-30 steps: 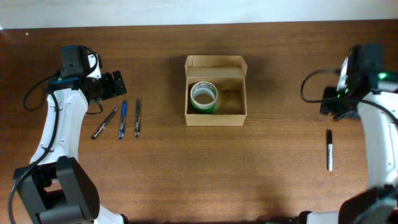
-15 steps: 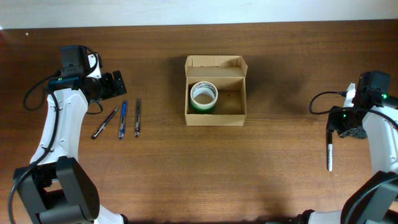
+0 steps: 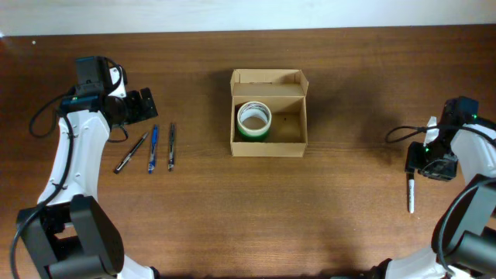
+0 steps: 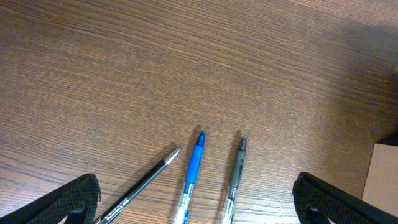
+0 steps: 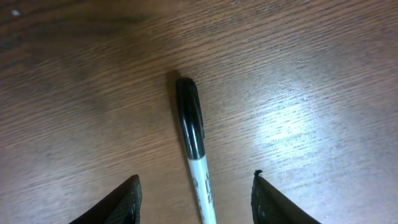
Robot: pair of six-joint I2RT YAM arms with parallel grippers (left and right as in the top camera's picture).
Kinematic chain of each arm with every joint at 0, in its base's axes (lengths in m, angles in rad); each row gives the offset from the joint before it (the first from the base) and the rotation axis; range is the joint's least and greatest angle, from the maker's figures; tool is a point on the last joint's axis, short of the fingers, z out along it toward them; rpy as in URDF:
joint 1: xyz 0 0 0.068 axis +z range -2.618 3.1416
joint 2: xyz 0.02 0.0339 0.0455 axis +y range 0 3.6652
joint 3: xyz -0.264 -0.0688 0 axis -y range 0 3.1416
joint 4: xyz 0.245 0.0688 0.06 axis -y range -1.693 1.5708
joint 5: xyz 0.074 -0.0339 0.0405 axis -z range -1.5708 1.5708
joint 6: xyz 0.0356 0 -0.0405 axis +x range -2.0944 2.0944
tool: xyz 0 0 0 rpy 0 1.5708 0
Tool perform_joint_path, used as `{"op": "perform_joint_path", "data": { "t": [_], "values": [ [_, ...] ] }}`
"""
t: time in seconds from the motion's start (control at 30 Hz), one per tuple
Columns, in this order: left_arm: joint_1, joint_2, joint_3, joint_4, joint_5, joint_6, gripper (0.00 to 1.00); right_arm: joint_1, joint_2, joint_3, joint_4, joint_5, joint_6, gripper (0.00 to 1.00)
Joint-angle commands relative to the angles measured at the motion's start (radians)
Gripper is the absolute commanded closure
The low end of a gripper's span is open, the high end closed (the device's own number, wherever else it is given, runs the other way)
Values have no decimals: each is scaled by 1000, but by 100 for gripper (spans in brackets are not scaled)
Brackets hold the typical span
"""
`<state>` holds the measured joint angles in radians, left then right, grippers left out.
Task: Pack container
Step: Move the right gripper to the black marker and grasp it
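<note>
The part [image 3: 411, 179] [image 5: 196, 157] of the marker where the black cap meets the body lies below my right gripper, between its open fingers, so the gripper moves down onto that part next.
The container [image 3: 269, 147], a small tan cardboard box with its flap lid open at the back, stands mid-table and holds a green tape roll [image 3: 253, 119]. A black-capped white marker [image 3: 410, 195] lies at the right; in the right wrist view the marker [image 5: 193, 143] lies between the open fingers of my right gripper [image 5: 196, 202]. My right gripper [image 3: 422, 167] hovers over the marker's cap end. My left gripper [image 3: 145, 105] is open above three pens: a black pen [image 4: 140, 186], a blue pen [image 4: 193, 171] and a grey pen [image 4: 235, 174].
The three pens [image 3: 152, 147] lie side by side on the left of the brown wooden table. A pale wall strip runs along the table's far edge [image 3: 248, 29]. A corner of the box shows at the right of the left wrist view [image 4: 380, 180].
My right arm has swung from the far right edge down toward the front, and its gripper now sits over the marker's cap end. The left arm, pens and box have not moved.
</note>
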<state>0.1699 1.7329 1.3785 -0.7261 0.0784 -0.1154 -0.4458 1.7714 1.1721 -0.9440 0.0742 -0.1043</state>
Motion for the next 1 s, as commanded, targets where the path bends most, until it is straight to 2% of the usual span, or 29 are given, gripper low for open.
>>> {"op": "perform_joint_path", "data": {
  "t": [0.0, 0.27, 0.43, 0.53, 0.73, 0.83, 0.9, 0.97],
  "values": [
    [3, 7, 17, -1, 0, 16, 1, -7, 34, -9, 13, 15, 8, 46],
    [3, 7, 17, -1, 0, 16, 1, -7, 82, -60, 59, 33, 39, 47],
    [3, 7, 17, -1, 0, 16, 1, -7, 83, -86, 89, 42, 54, 53],
    [3, 7, 17, -1, 0, 16, 1, -7, 83, -88, 91, 50, 61, 66],
    [3, 7, 17, -1, 0, 16, 1, -7, 84, -139, 126, 50, 99, 70],
    [3, 7, 17, -1, 0, 16, 1, -7, 84, -154, 135, 50, 113, 82],
    [3, 7, 17, -1, 0, 16, 1, -7, 84, -153, 136, 49, 116, 96],
    [3, 7, 17, -1, 0, 16, 1, -7, 84, -149, 137, 32, 129, 96]
  ]
}}
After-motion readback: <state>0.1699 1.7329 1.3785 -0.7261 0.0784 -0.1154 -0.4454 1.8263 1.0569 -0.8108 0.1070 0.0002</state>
